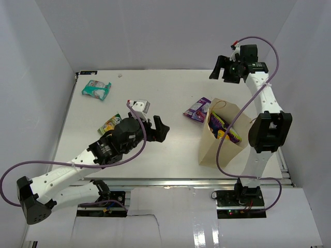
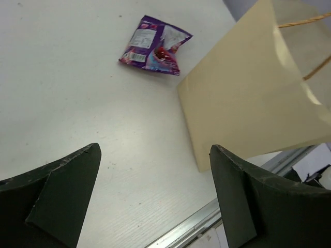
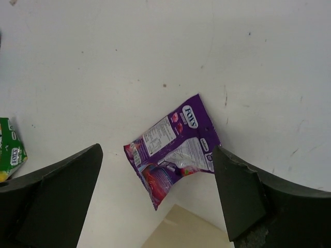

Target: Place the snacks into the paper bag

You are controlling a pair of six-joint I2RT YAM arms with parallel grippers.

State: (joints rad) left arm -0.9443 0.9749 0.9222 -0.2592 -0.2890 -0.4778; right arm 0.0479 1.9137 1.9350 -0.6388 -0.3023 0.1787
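Observation:
I need to lower my open right gripper onto the folded edge (image 1: 201, 114) of the purple snack packet beside the paper bag (image 1: 213, 145), since the rest lies flatter on the table.
The tan paper bag (image 1: 213, 145) stands upright at the table's right front, with purple and yellow packets (image 1: 226, 130) inside its mouth. A purple snack packet (image 1: 198, 109) lies flat just left of the bag's far side. A green-yellow bag (image 1: 110, 124) and a teal-white bag (image 1: 96, 89) lie on the left. My left gripper (image 1: 161, 130) hangs open and empty between the green-yellow bag and the paper bag (image 2: 253, 98), its wrist view showing the purple packet (image 2: 155, 45) ahead. My right gripper (image 1: 221, 71) is open, high above the purple packet (image 3: 173, 150).
A metal rail (image 2: 207, 219) runs along the table's near edge, close under my left gripper (image 2: 155, 199). White walls enclose the table on the left, back and right. The paper bag's corner (image 3: 181, 232) and the green-yellow bag (image 3: 10, 155) show below my right gripper (image 3: 158, 199).

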